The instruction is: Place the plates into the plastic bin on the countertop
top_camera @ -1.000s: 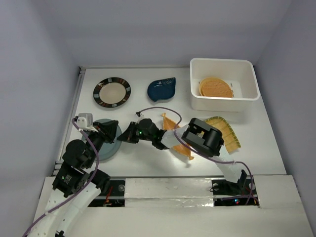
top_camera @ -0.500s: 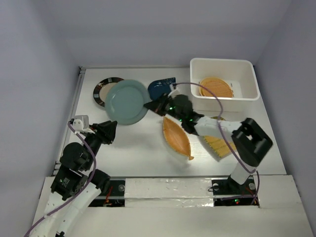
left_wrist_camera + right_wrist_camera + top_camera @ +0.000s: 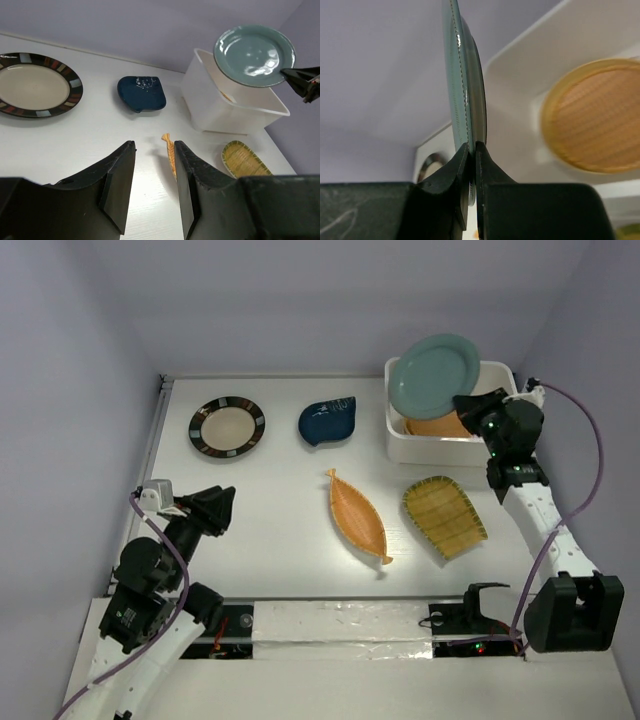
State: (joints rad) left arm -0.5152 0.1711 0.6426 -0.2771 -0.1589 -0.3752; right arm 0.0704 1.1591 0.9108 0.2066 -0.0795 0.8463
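Observation:
My right gripper goes down into the white plastic bin next. It releases the teal plate's rim over the orange woven plate (image 3: 440, 425) (image 3: 592, 115), since that spot is below the gripper.
My right gripper (image 3: 464, 404) (image 3: 472, 145) is shut on the rim of the pale teal plate (image 3: 435, 375) (image 3: 254, 55) (image 3: 465, 90), holding it tilted above the left half of the white plastic bin (image 3: 440, 450) (image 3: 220, 112) (image 3: 560, 35). An orange woven plate (image 3: 440, 425) (image 3: 592, 115) lies inside the bin. On the countertop (image 3: 290, 480) rest the brown-striped plate (image 3: 228, 426) (image 3: 35, 85), navy leaf dish (image 3: 328, 420) (image 3: 141, 93), orange boat-shaped dish (image 3: 358, 515) (image 3: 169, 150) and yellow-green ribbed dish (image 3: 444, 516) (image 3: 246, 159). My left gripper (image 3: 225, 502) (image 3: 155, 145) hovers at the near left, open, with nothing between its fingers.
Pale lavender walls enclose the table on the left, back and right. The bin stands in the far right corner. A metal rail (image 3: 150, 460) runs along the table's left edge, close to my left arm.
My right arm has swung the teal plate from the table's near left, up and across to above the bin. My left gripper has opened and drawn back a little.

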